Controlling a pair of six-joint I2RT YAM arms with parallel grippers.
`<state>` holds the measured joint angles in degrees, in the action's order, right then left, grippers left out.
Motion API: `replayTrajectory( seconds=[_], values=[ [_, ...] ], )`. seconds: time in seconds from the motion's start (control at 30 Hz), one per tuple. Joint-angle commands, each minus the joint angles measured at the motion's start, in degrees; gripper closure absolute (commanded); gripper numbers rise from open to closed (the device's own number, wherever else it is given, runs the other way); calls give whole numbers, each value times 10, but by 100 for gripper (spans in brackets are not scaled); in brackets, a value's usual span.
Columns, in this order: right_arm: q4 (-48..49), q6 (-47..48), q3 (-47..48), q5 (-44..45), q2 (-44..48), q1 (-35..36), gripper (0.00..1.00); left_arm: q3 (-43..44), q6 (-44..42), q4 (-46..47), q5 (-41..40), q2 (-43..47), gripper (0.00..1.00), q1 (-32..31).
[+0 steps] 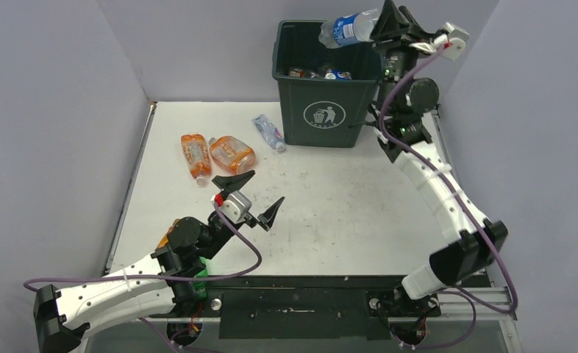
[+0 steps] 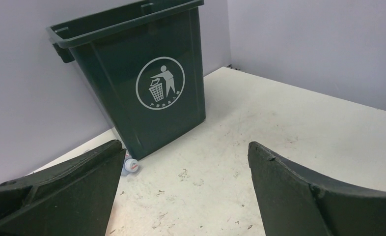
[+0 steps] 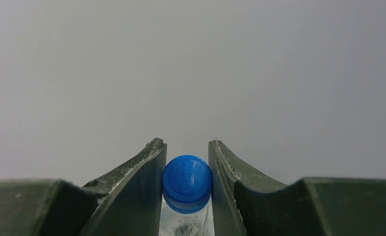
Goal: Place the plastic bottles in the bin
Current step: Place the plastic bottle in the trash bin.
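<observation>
The fingers still hover by the bin's rim, so I should lower my right gripper to the left in the top view, over the bin's opening [image 1: 315, 54], to release the bottle.
The dark green bin [image 1: 323, 103] with its white logo stands at the back of the table; several bottles [image 1: 323, 73] lie inside it. High over the bin's right rim, my right gripper [image 1: 380, 28] is shut on a clear bottle with a blue label [image 1: 348, 28]. In the right wrist view its blue cap [image 3: 186, 182] sits pinched in the right gripper [image 3: 187, 144]. Two orange bottles [image 1: 195, 154] [image 1: 232, 153] and a clear bottle [image 1: 268, 132] lie left of the bin. My left gripper [image 1: 264, 193] hangs open and empty, facing the bin [image 2: 151, 83].
A small bottle's cap end [image 2: 130, 166] shows by the bin's near left corner. A green bottle [image 1: 200, 283] and an orange one [image 1: 167, 237] lie partly hidden under the left arm. Grey walls enclose the table on three sides.
</observation>
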<state>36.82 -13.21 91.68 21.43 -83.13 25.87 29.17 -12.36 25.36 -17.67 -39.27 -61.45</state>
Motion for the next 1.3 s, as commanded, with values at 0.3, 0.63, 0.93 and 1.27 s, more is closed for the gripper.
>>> replayTrajectory(
  seconds=[0.3, 0.63, 0.93, 1.27],
  values=[
    [18, 52, 253, 14, -300, -50, 95, 4, -19, 34, -33, 0, 4, 1],
    [-85, 10, 370, -22, -406, -52, 95, 10, -13, 25, -20, -4, 4, 6],
    [-163, -70, 431, -64, -424, -60, 2, 12, -14, 20, -28, 2, 4, 11],
    [-153, -134, 398, -130, -317, -44, 5, 17, 28, 21, -57, 0, 4, 31]
  ],
)
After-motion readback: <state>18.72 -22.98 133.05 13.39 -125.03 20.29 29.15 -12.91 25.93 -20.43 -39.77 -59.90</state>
